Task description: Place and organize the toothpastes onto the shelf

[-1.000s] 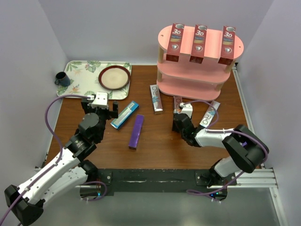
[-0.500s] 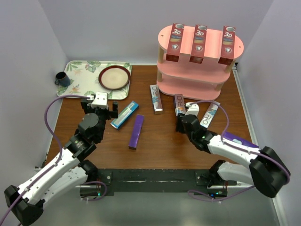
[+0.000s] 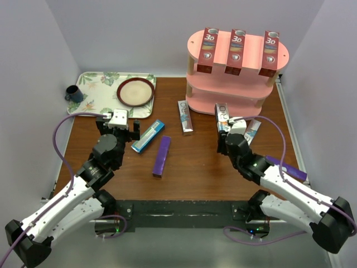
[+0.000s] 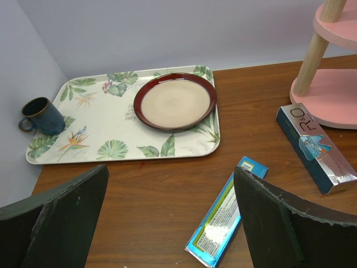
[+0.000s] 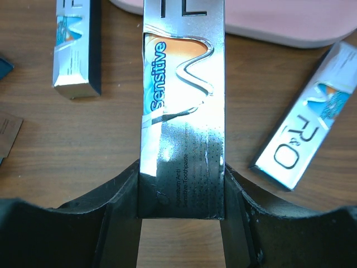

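I will raise my right gripper outward and to the right in the top view onto the middle level's bare end (image 3: 254,84), as this is above and outward of it.
The pink shelf (image 3: 245,56) stands at the back right with three red toothpastes (image 3: 236,51) lying across its top tier. My right gripper (image 3: 226,132) (image 5: 182,174) is shut on one end of a silver toothpaste carton (image 3: 222,115) (image 5: 182,84), whose far end points at the shelf's bottom board (image 5: 279,22). On the table lie two more silver cartons (image 3: 184,117) (image 3: 252,133), a teal one (image 3: 148,135) (image 4: 223,218) and two purple ones. My left gripper (image 3: 121,131) (image 4: 170,173) is open and empty, just left of the teal carton.
A floral tray (image 3: 95,100) (image 4: 111,151) sits at the back left, carrying a red-rimmed plate (image 3: 135,91) (image 4: 174,100) and a dark blue mug (image 3: 73,93) (image 4: 42,114). Walls close in on both sides and behind.
My right arm has moved mainly upward, lifting the silver carton. The left arm has not moved.
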